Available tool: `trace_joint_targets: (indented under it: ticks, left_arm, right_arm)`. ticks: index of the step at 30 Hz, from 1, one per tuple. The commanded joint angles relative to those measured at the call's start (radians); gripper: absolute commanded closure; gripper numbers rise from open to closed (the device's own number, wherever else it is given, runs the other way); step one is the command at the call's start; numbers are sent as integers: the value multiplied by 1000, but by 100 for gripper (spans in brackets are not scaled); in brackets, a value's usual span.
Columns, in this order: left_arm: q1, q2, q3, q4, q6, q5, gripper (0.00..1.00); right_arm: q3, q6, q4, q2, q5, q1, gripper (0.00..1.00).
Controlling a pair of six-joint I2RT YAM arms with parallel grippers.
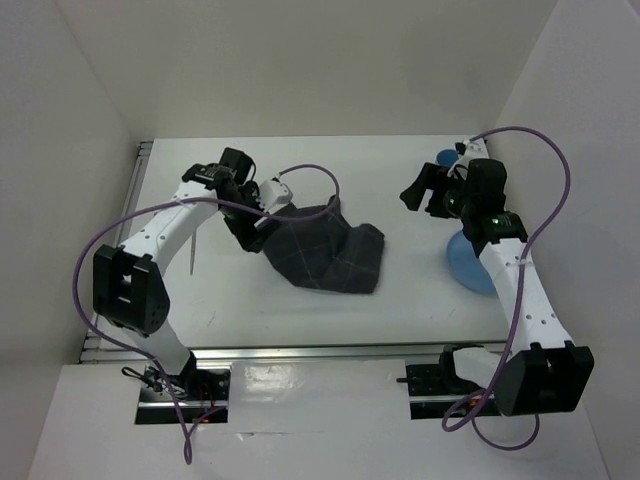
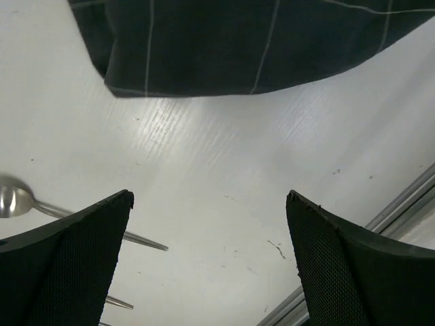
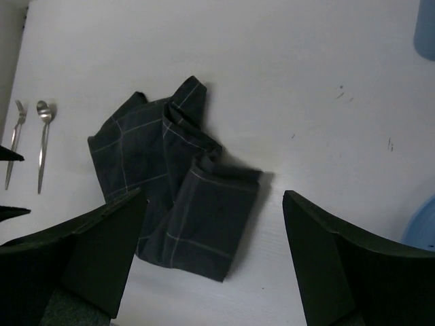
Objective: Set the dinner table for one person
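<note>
I will move my left gripper across the cloth and down onto the cloth's far plate-side corner [image 1: 375, 234], as it lies to the gripper's right in the top view.
The white dinner table [image 1: 340, 165] holds a crumpled dark grey checked cloth [image 1: 325, 250] at its middle. My left gripper [image 1: 262, 212] is open and empty, just above the cloth's left edge. The left wrist view shows the cloth [image 2: 258, 41] ahead of its open gripper [image 2: 209, 197], with bare table between the fingers. My right gripper [image 1: 420, 198] is open and empty, raised to the right of the cloth. The right wrist view looks down past that gripper [image 3: 212, 193] on the cloth [image 3: 177, 183].
A spoon [image 3: 44, 136] and fork [image 3: 13, 142] lie left of the cloth; the spoon also shows in the left wrist view [image 2: 13, 200]. A blue plate [image 1: 470, 265] sits under the right arm, a blue cup [image 1: 447, 157] behind it. A metal rail [image 1: 140, 200] edges the table.
</note>
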Motion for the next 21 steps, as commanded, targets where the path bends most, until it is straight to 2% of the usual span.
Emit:
trace_joint_targets:
  ticks: [1, 6, 7, 10, 13, 17, 21]
  left_arm:
    - [-4, 29, 97, 0, -49, 70, 0]
    - [-119, 268, 379, -20, -118, 35, 1]
    - [-142, 353, 478, -20, -128, 35, 1]
    - [-246, 464, 642, -46, -128, 45, 1]
    - [-346, 555, 695, -28, -115, 55, 0]
    - [-464, 583, 665, 31, -47, 70, 0]
    - [-555, 612, 674, 129, -59, 104, 0]
  right_arm:
    - [-34, 18, -67, 41, -20, 8, 12]
    - [-34, 52, -100, 115, 10, 17, 15]
    - [-19, 69, -114, 130, 71, 17, 15]
    - [18, 110, -198, 130, 250, 17, 15]
    - [52, 150, -309, 118, 404, 17, 10]
    - [87, 224, -439, 69, 680, 17, 0]
    - [101, 198, -400, -48, 739, -62, 0]
